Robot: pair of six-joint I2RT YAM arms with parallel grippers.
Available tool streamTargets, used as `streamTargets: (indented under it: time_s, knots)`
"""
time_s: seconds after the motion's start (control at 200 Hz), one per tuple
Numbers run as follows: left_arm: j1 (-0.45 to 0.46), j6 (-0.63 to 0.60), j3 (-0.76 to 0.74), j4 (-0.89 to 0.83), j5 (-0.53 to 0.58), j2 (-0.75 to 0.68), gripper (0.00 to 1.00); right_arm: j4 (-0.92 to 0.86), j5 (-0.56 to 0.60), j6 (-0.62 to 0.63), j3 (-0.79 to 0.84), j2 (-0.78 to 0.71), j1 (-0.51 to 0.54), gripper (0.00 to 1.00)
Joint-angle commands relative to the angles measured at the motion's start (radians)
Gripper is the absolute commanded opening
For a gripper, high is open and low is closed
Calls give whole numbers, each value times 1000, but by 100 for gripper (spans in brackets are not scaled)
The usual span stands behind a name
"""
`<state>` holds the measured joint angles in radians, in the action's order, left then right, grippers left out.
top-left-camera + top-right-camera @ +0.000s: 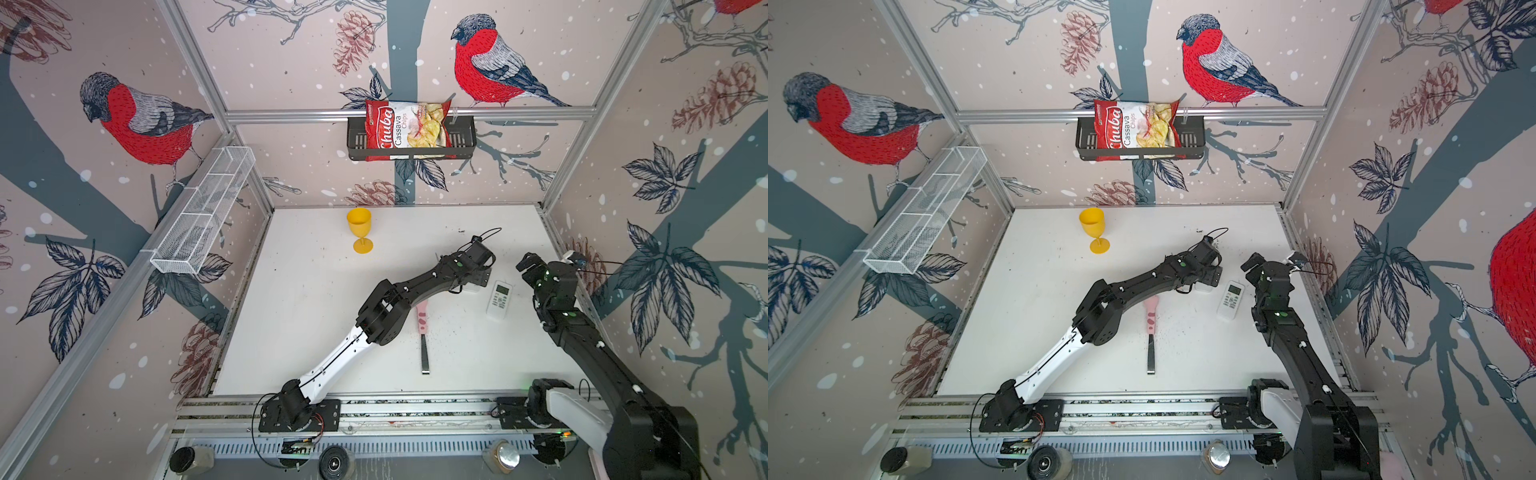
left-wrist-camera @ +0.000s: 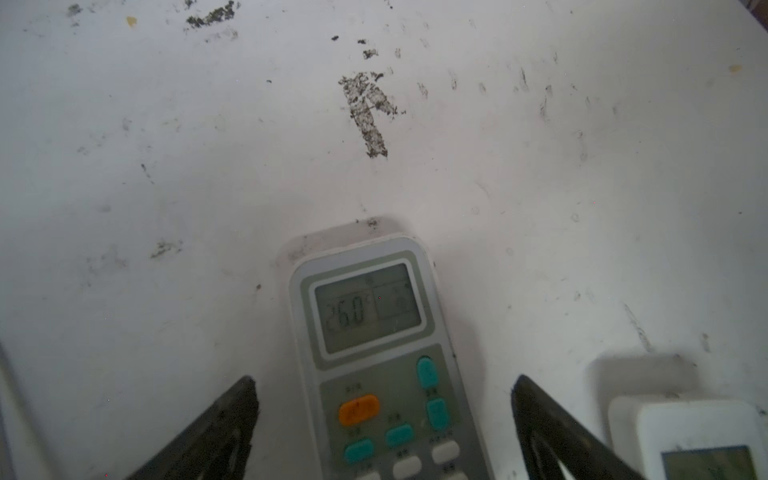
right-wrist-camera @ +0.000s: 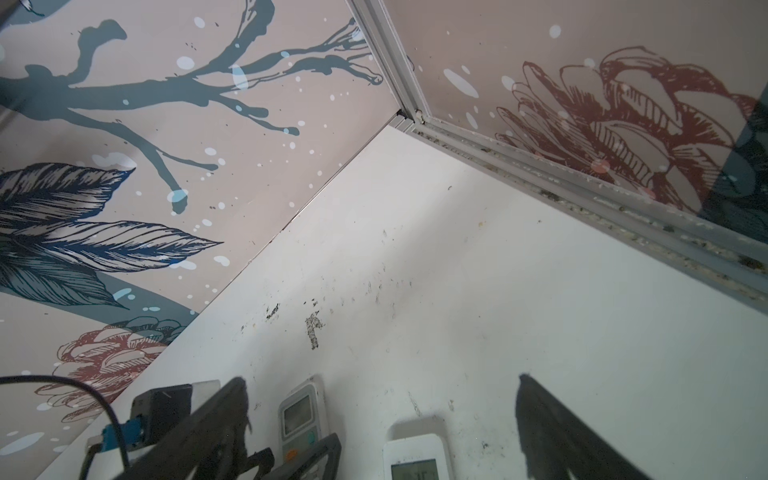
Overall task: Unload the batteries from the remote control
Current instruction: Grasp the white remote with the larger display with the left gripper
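My left gripper draws both open fingers together next around the grey-faced remote control between them and closes on its sides by the orange button.
A grey-faced remote control (image 2: 374, 357) lies face up on the white table, its display lit. My left gripper (image 2: 384, 382) is open and straddles it, one finger on each side and neither touching. In both top views this gripper (image 1: 478, 279) covers most of that remote. A second, white remote (image 1: 499, 300) lies face up just to the right, also seen in the left wrist view (image 2: 698, 440). My right gripper (image 1: 525, 264) hangs open above the table beyond the white remote (image 3: 415, 457), holding nothing. The batteries are out of view.
A pink-headed tool with a dark handle (image 1: 423, 332) lies in the middle of the table. A yellow goblet (image 1: 360, 235) stands at the back. A chips bag sits in a black wall basket (image 1: 461, 141). A white wire basket (image 1: 203, 212) hangs on the left wall.
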<state>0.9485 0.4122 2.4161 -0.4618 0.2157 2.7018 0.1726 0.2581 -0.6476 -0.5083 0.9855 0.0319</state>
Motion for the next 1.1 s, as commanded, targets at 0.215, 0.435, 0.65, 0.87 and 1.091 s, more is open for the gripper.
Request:
streamTargets:
  time_s: [0.215,0.435,0.65,0.87,1.091]
  knots:
    - [15,11,27,-18,93,33,84,-10,35,23,5,-98,2,100]
    - [15,12,38,-37,117,54,74,-18,31,23,5,-122,2,100]
    - [14,10,44,-37,115,56,58,-15,21,24,9,-139,2,100]
    - [3,0,8,-20,71,14,46,17,-30,34,20,-139,-3,100]
    - [-33,-6,-88,28,-19,-118,42,67,-139,65,31,-139,-25,99]
